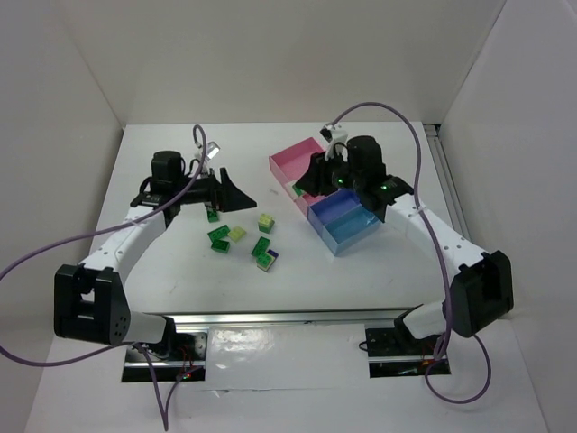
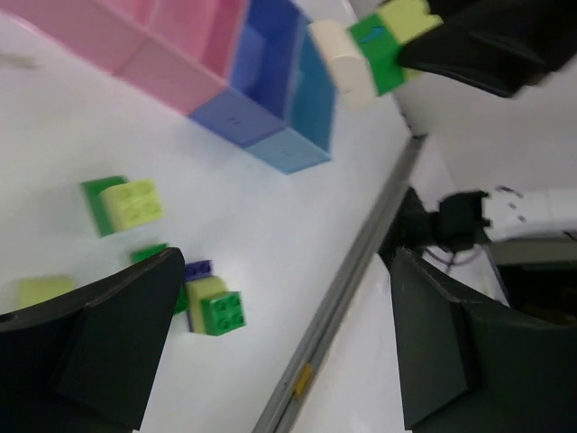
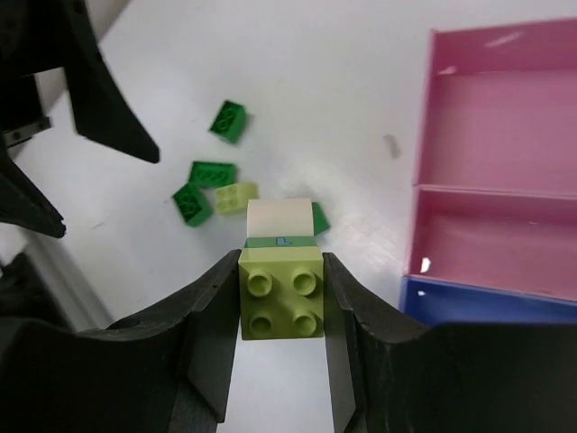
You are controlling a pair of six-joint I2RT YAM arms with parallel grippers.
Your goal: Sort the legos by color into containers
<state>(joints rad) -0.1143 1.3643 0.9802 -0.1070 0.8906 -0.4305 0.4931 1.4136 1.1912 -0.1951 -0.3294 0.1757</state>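
Note:
The far pink tray (image 1: 294, 161) (image 3: 512, 117) stands open and empty, so the robot's right gripper will move outward over it, lower the yellow-green brick inside and release it there.
My right gripper (image 3: 281, 311) is shut on a stack of legos: a yellow-green brick (image 3: 281, 290) on a green and a white piece. It hovers just left of the joined containers (image 1: 335, 209), also seen in the top view (image 1: 311, 180). The stack also shows in the left wrist view (image 2: 374, 50). My left gripper (image 1: 233, 191) is open and empty above the loose legos, its jaws wide apart (image 2: 287, 271). Loose green and yellow-green bricks (image 1: 219, 238) (image 1: 266, 221) lie mid-table, one stack with a dark blue piece (image 1: 263, 254) (image 2: 212, 308).
The containers run diagonally: pink trays (image 1: 297, 161) (image 3: 505, 135) at the far end, then dark blue (image 3: 487, 302), then light blue (image 1: 353, 231) nearest. A metal rail (image 1: 288, 317) edges the table front. White walls enclose the sides and back.

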